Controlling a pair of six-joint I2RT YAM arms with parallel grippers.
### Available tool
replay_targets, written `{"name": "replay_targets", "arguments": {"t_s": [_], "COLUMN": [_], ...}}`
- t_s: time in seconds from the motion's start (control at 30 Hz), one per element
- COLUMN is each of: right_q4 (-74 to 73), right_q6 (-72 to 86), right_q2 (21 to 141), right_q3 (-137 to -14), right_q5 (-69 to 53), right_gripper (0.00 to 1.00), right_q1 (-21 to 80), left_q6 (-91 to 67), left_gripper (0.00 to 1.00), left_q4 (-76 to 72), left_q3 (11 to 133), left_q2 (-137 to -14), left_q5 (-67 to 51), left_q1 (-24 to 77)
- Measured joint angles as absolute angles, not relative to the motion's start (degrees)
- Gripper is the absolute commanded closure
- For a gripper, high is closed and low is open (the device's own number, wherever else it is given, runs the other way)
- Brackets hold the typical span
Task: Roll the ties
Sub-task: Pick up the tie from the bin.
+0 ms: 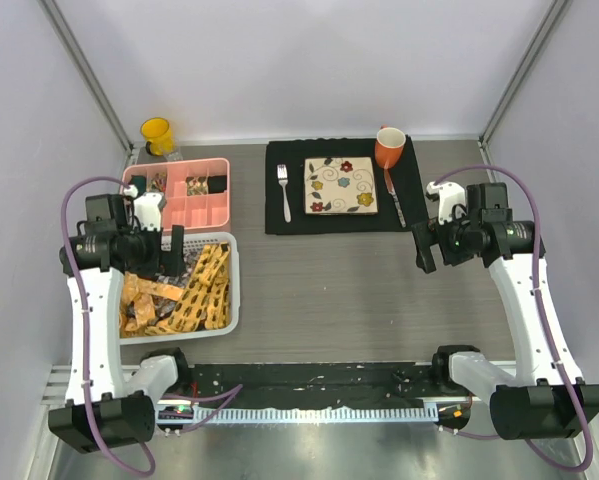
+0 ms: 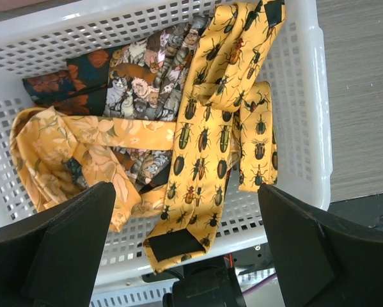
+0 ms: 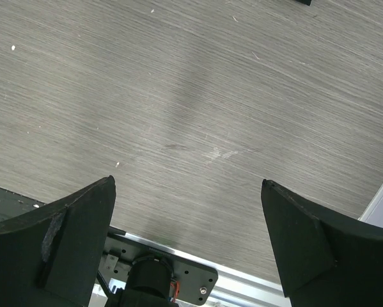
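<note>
The folded end of the yellow tie lies uncovered beside the basket's rim, so I will next lower and turn my left gripper toward the basket's far corner, onto that end.
Several ties [image 1: 201,295] lie heaped in a white basket [image 1: 234,290] at the left. In the left wrist view a mustard-yellow tie with beetles [image 2: 204,147] runs down the basket [image 2: 300,128], its pointed end at the near rim. Beside it lie a dark cat-patterned tie [image 2: 140,89] and an orange floral tie [image 2: 70,141]. My left gripper [image 1: 174,250] hangs over the basket, open and empty [image 2: 185,187]. My right gripper [image 1: 422,250] is open and empty above bare table [image 3: 188,181].
A pink compartment tray [image 1: 179,195] sits behind the basket, with a yellow cup [image 1: 157,133] at the back left. A black mat [image 1: 279,220] at the back centre holds a patterned plate [image 1: 341,185], a fork [image 1: 283,190] and an orange mug [image 1: 389,148].
</note>
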State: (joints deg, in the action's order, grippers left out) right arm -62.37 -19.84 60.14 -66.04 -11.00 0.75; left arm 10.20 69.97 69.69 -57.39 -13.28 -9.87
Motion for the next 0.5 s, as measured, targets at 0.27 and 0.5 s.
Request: {"name": "replay_targets", "arguments": {"t_s": [0.27,0.5], "right_q4": [-62.7,-62.7], "right_q6": [-19.8,-19.8], "right_q2": [60.8,63.0], "right_q3": [-66.5,-66.9], "right_q5": [-11.7,-11.7], "right_gripper": [0.0,0.0], "right_q1": [0.8,0.6], "left_q6": [13.9,16.7], "left_gripper": [0.0,0.05], "left_q4": [66.5,59.7], "left_q3": [67.8,63.1], "left_q2": [-61.9,-65.4], "left_q5": [-17.5,-22.0], "left_q1": [-9.8,-7.2]}}
